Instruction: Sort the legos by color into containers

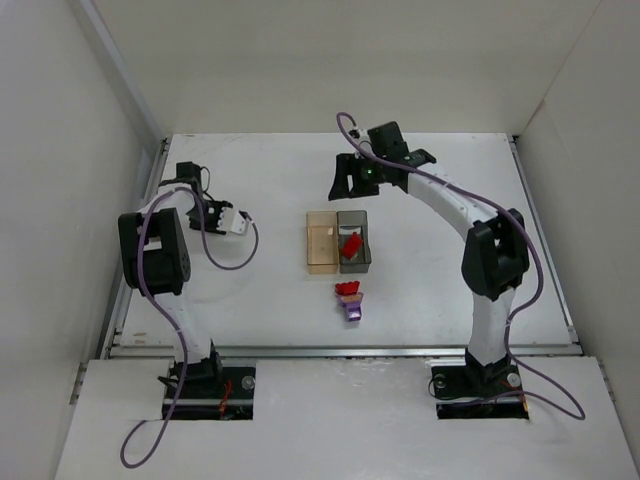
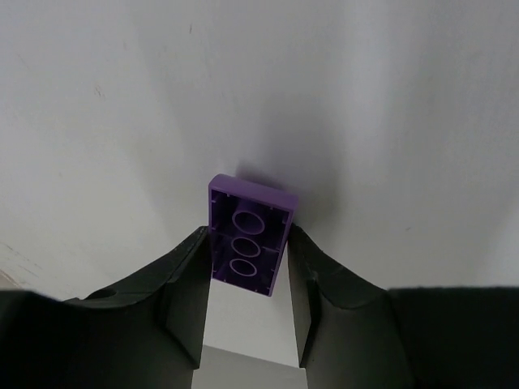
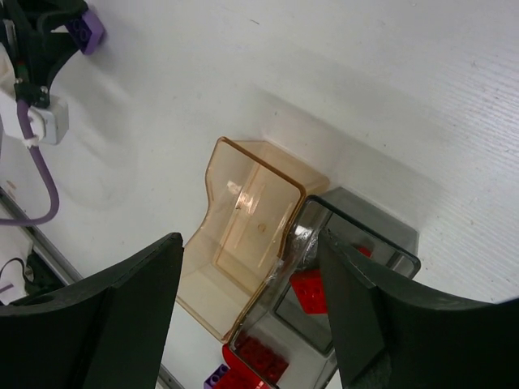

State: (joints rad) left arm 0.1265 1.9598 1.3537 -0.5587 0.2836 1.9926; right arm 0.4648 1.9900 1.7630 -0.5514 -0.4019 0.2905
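My left gripper lifts next, swings toward the right in the top view and releases over the empty tan bin (image 1: 322, 245), since the grey bin holds red.
My left gripper (image 1: 214, 206) is shut on a purple brick (image 2: 252, 212), its fingers (image 2: 190, 267) pressing both long sides, low over the table at the far left. The brick also shows in the right wrist view (image 3: 87, 29). My right gripper (image 1: 347, 180) is open wide and empty, hovering just behind the two bins. The tan bin (image 1: 321, 258) is empty inside (image 3: 243, 235). The dark grey bin (image 1: 366, 240) touches its right side and holds a red brick (image 1: 351, 245), which also shows in the right wrist view (image 3: 308, 288).
A loose red brick (image 1: 349, 291) and a purple brick (image 1: 353, 309) lie together in front of the bins. White walls enclose the table on the left, back and right. A metal rail (image 1: 340, 350) runs along the near edge.
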